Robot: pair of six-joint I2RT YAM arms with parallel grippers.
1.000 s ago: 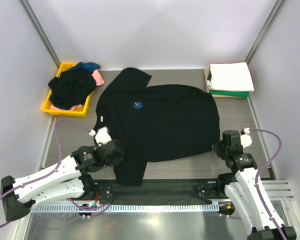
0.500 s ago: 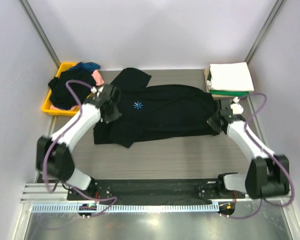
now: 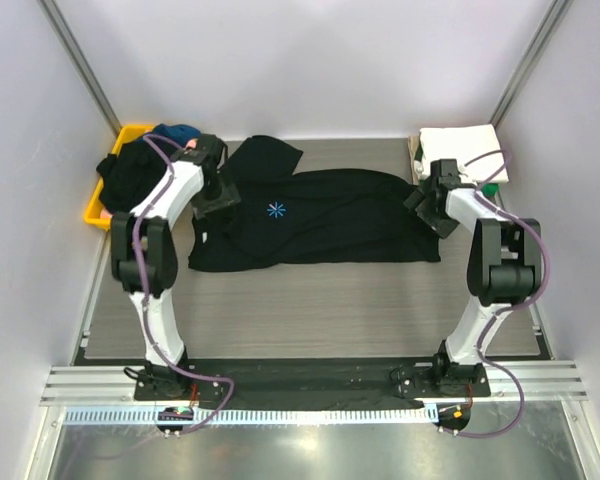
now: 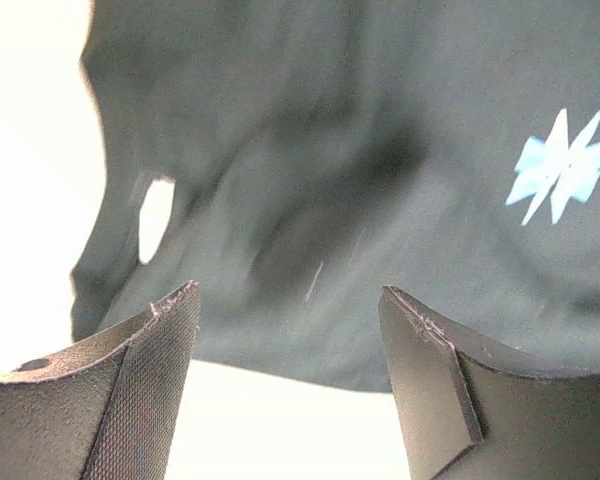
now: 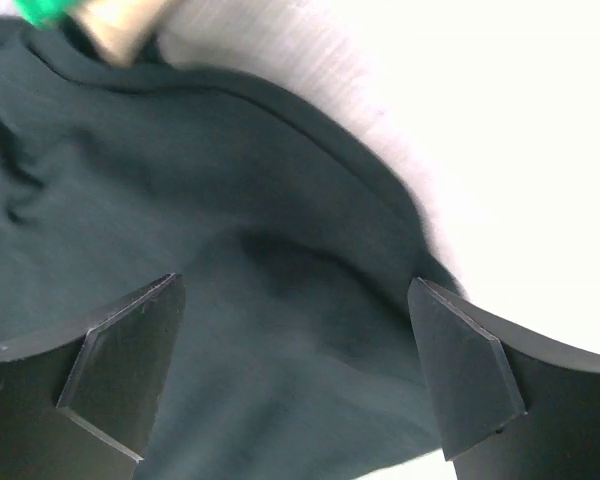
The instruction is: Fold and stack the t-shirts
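Next I will draw my left gripper back and down to pinch the black t-shirt's near corner by the white tag [image 3: 196, 263] [image 4: 102, 312], since that corner lies back of the gripper.
A large black t-shirt [image 3: 330, 225] with a light-blue starburst mark [image 3: 275, 210] lies folded lengthwise across the middle of the table, one sleeve [image 3: 265, 155] sticking out toward the back. My left gripper [image 3: 220, 200] hovers open over its left end, just left of the starburst [image 4: 562, 170], and my left gripper's fingertips [image 4: 290, 290] have only cloth beneath them. My right gripper [image 3: 427, 207] is open over the shirt's right end, and nothing sits between the spread tips of my right gripper [image 5: 295, 282]. Folded shirts [image 3: 463, 150] are stacked at the back right, white on top.
A yellow tray [image 3: 98, 213] at the back left holds a heap of black, blue and pink clothes [image 3: 145, 165]. A green shirt [image 3: 492, 186] shows under the white one in the stack, close to my right gripper. Grey walls enclose the table on three sides.
Both arms carried the shirt's near edge toward the back, folding it over. Both grippers then opened and let go of the cloth.
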